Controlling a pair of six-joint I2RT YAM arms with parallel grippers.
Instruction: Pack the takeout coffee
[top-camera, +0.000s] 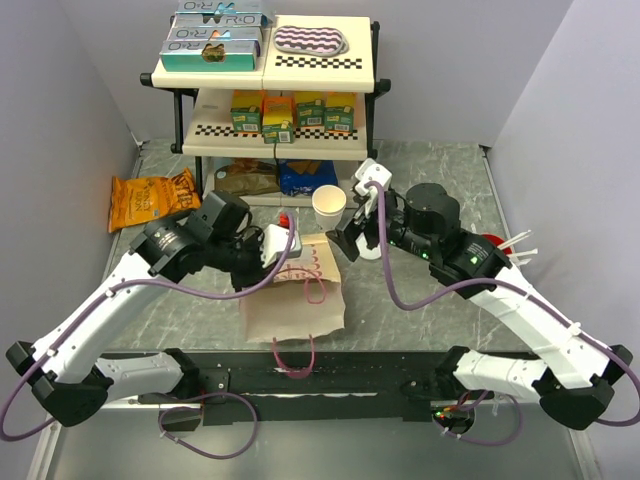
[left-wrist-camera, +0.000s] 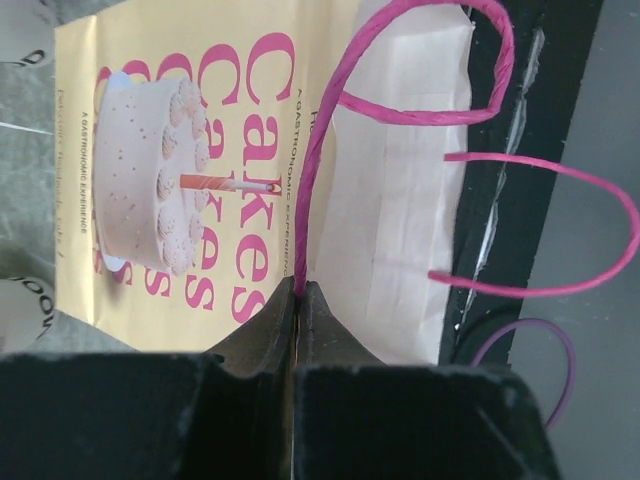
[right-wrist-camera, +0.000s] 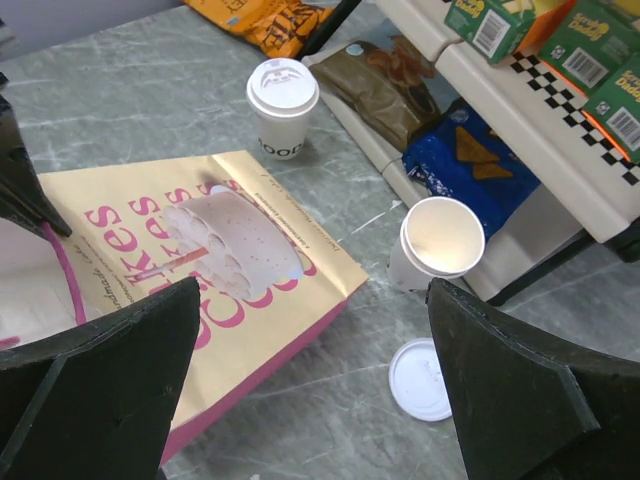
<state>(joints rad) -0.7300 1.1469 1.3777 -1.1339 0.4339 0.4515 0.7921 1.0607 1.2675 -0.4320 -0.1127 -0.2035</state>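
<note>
The left gripper draws slightly up and outward next, bringing the tipped bag (top-camera: 295, 290) upright, then releases the bag's handle.
The takeout coffee (right-wrist-camera: 282, 105), a cream cup with a white lid, stands upright beyond the far end of the bag. It also shows at the left edge of the left wrist view (left-wrist-camera: 25, 315). In the top view my left arm hides it. An opened-out tan paper bag (top-camera: 295, 290) printed with a cake is held tilted up, its pink handles toward the near edge. My left gripper (left-wrist-camera: 300, 290) is shut on one pink handle (left-wrist-camera: 310, 190) over the bag (left-wrist-camera: 200, 150). My right gripper (right-wrist-camera: 312, 300) is open and empty above the bag's far right corner (right-wrist-camera: 320, 260).
A stack of lidless cups (right-wrist-camera: 440, 240) stands in front of the shelf rack (top-camera: 275, 70). A loose white lid (right-wrist-camera: 425, 378) lies on the table near it. Snack bags (right-wrist-camera: 480, 160) lie under the rack. A red cup with straws (top-camera: 497, 240) is behind my right arm.
</note>
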